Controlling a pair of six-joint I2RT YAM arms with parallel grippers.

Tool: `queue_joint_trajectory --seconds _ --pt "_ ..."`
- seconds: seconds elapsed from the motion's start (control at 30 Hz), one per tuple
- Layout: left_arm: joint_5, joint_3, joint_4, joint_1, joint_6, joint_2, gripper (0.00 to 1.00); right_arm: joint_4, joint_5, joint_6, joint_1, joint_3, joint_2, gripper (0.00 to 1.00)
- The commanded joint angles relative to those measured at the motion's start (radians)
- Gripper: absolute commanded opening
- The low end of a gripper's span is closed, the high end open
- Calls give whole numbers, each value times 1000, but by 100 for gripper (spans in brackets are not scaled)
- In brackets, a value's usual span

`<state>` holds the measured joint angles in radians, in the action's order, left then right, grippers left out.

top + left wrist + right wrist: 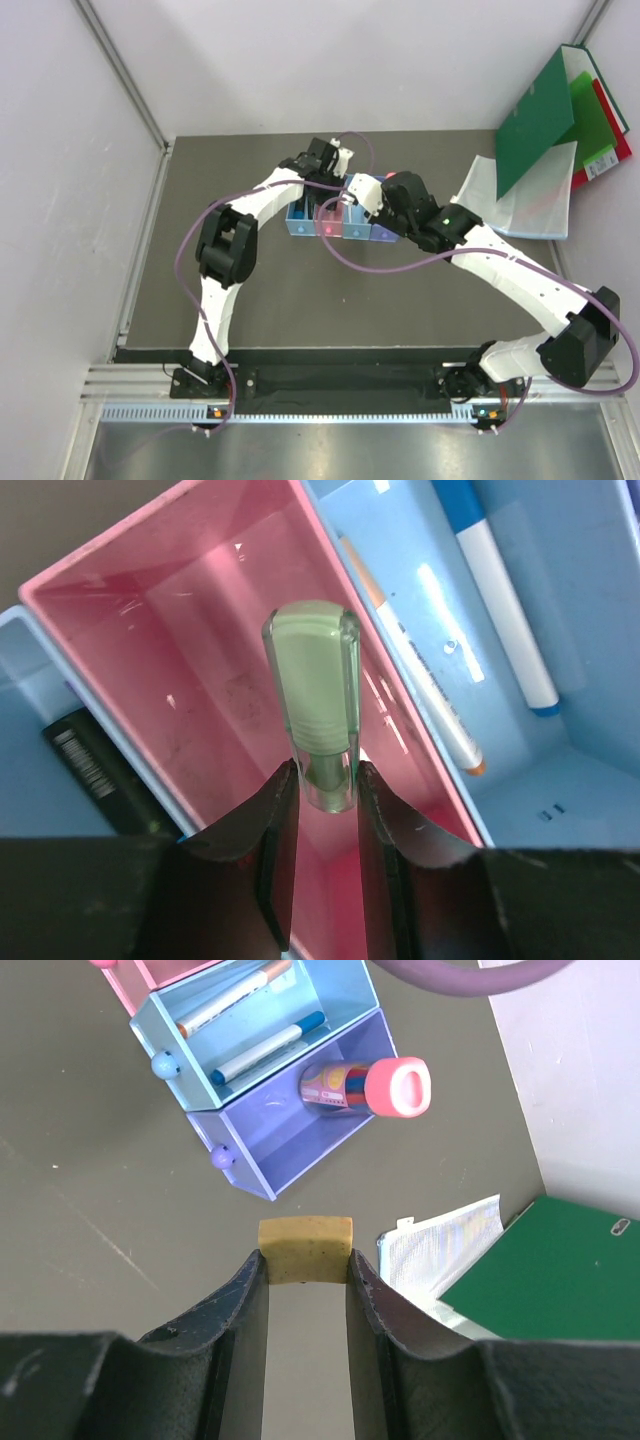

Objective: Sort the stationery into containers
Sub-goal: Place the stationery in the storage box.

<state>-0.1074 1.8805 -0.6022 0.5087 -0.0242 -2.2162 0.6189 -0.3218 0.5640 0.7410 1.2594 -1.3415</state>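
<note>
My right gripper will next carry the block [305,1248] across and down and let it go in the pink bin [166,969], because the bin is below, to its left in the top view.
The containers [340,222] are a row of small bins at the middle back of the table. In the left wrist view my left gripper [325,780] is shut on a pale green marker with a clear cap [312,690], hanging over the pink bin [130,630]. The blue bin [590,630] beside it holds an orange-tipped white pen [430,680] and a white-blue pen [500,600]. My right gripper [305,1260] is shut on a small yellow-orange block [305,1248] above bare table, short of the purple bin [290,1145]. A pink-capped tube [370,1085] lies in that bin.
A black barcoded item [90,765] lies in the blue bin on the pink bin's other side. Green folder [535,125] and red folder [610,150] lean at the back right over a clear plastic sleeve [525,205]. Purple cables [350,255] loop by the bins. White walls enclose the table.
</note>
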Motion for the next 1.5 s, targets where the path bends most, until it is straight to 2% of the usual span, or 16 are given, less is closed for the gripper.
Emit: queue_joint_trajectory --seconds 0.0,0.07,0.1,0.2,0.33,0.43,0.6,0.8,1.03,1.2,1.47 --pt "14 48 53 2 20 -8 8 -33 -10 -16 -6 60 35 12" --pt "17 45 53 2 21 -7 14 -38 -8 -13 -6 66 33 12" --pt "18 40 51 2 21 -5 22 -39 -10 -12 -6 67 27 12" --pt "25 26 58 1 21 13 36 -51 -10 -12 -6 72 19 12" --pt "25 0 74 2 52 64 46 -59 -10 -13 -8 77 8 12" --pt "26 -4 64 1 59 84 50 -61 -10 -15 -6 86 2 11" --pt "46 -11 56 1 75 148 50 -70 -11 -12 -6 97 -7 11" --pt "84 -89 88 -25 87 324 50 -84 -7 -13 -6 106 -22 11" --pt "175 -217 104 -123 69 483 50 -156 27 4 -5 118 -91 11" --pt "204 -394 143 -173 32 611 50 -235 66 20 -2 185 -234 10" --pt "207 -503 166 -210 -6 697 50 -323 127 54 -2 340 -510 10"
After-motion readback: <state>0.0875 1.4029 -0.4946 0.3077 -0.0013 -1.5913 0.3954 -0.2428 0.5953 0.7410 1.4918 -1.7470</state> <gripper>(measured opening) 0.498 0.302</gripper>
